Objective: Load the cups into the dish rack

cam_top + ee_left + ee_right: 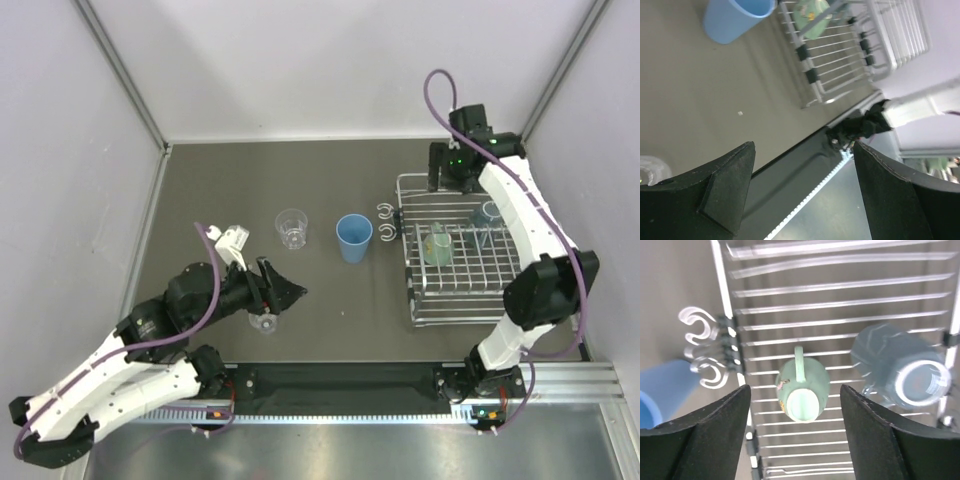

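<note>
My left gripper needs to tilt down and then lower onto the smaller clear cup's rim, on the side of the cup that faces the rack, because its open fingers point past that cup.
The silver wire dish rack (455,290) stands at the right. A teal-green mug (437,245) and a grey-blue cup (487,215) sit inside it; both also show in the right wrist view, the mug (802,390) and the cup (900,370). A blue tumbler (353,238) and a clear tumbler (291,227) stand on the table left of the rack. A smaller clear cup (265,322) sits just below my left gripper (290,290), which is open and empty. My right gripper (445,170) hovers open and empty over the rack's far end.
Two curled hooks (385,222) stick out of the rack's left side toward the blue tumbler. White walls close in the table on three sides. A black rail (340,382) with the arm bases runs along the near edge.
</note>
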Robot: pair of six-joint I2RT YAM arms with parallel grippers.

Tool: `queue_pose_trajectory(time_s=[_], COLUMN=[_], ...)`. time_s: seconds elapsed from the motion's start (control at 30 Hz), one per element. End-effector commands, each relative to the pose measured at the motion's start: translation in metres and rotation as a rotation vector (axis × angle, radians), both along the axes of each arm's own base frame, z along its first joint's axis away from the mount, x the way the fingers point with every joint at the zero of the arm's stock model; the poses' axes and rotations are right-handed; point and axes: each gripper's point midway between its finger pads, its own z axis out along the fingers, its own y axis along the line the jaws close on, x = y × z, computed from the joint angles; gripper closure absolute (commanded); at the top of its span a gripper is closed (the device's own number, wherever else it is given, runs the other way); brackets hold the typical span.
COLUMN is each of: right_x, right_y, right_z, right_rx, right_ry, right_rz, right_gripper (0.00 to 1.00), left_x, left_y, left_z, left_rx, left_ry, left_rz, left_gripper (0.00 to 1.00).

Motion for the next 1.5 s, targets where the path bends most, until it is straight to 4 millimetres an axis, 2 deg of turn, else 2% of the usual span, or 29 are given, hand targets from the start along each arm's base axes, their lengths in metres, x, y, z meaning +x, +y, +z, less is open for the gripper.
queue_pose_trajectory(time_s=[0.0, 0.07, 0.1, 0.13, 0.17, 0.23, 0.27, 0.33, 0.37, 0.5, 0.6, 0.7, 0.77, 0.8, 0.83, 0.93, 1.17, 1.27, 1.47], right_x=[-0.012, -0.019, -0.027, -0.033, -0.042, -0.054, -0.064, -0.077, -0.088, -0.123, -0.143, -0.166, -0.182, -0.188, -0.194, -0.2, -0.208, -0.21, -0.211], right_y=[-0.009, -0.014, -0.017, -0.021, -0.026, -0.029, -0.037, -0.047, -0.058, -0.078, -0.077, -0.068, -0.07, -0.074, -0.075, -0.073, -0.07, -0.066, -0.051], right_z=[0.064, 0.082, 0.097, 0.101, 0.115, 0.117, 0.13, 0.125, 0.134, 0.138, 0.154, 0.165, 0.174, 0.184, 0.185, 0.194, 0.173, 0.17, 0.168], right_rx=[-0.004, -0.01, -0.005, -0.01, -0.004, 0.004, 0.0, -0.031, -0.06, -0.104, -0.062, -0.06, -0.052, -0.052, -0.048, -0.022, -0.012, 0.014, 0.092], right_ry=[-0.138, -0.183, -0.224, -0.236, -0.284, -0.302, -0.352, -0.351, -0.384, -0.363, -0.396, -0.421, -0.454, -0.483, -0.477, -0.492, -0.418, -0.422, -0.433], right_rz=[-0.039, -0.053, -0.065, -0.08, -0.108, -0.125, -0.156, -0.192, -0.225, -0.316, -0.302, -0.114, -0.102, -0.121, -0.136, -0.123, -0.126, -0.114, -0.076], right_gripper=[0.27, 0.25, 0.23, 0.21, 0.18, 0.08, 0.0, 0.0, 0.0, 0.0, 0.0, 0.0, 0.0, 0.0, 0.0, 0.0, 0.0, 0.0, 0.0], left_x=[0.017, 0.021, 0.024, 0.027, 0.028, 0.031, 0.032, 0.033, 0.035, 0.041, 0.043, 0.042, 0.041, 0.042, 0.041, 0.038, 0.034, 0.034, 0.035], left_y=[0.015, 0.021, 0.03, 0.031, 0.034, 0.039, 0.04, 0.042, 0.042, 0.054, 0.058, 0.055, 0.053, 0.052, 0.052, 0.059, 0.065, 0.064, 0.067], left_z=[-0.009, -0.019, -0.028, -0.038, -0.043, -0.059, -0.064, -0.078, -0.079, -0.098, -0.108, -0.119, -0.123, -0.13, -0.133, -0.142, -0.165, -0.172, -0.184], left_rx=[0.123, 0.176, 0.235, 0.274, 0.305, 0.378, 0.402, 0.462, 0.474, 0.587, 0.602, 0.621, 0.637, 0.666, 0.682, 0.759, 0.885, 0.904, 0.909], left_ry=[0.031, 0.082, 0.106, 0.144, 0.161, 0.216, 0.234, 0.288, 0.303, 0.379, 0.437, 0.493, 0.524, 0.543, 0.555, 0.597, 0.669, 0.678, 0.683], left_rz=[0.115, 0.169, 0.214, 0.237, 0.257, 0.306, 0.318, 0.354, 0.373, 0.495, 0.581, 0.623, 0.636, 0.646, 0.653, 0.708, 0.765, 0.768, 0.787], left_gripper=[0.15, 0.13, 0.13, 0.13, 0.13, 0.13, 0.13, 0.14, 0.14, 0.14, 0.13, 0.13, 0.14, 0.16, 0.19, 0.23, 0.25, 0.27, 0.44])
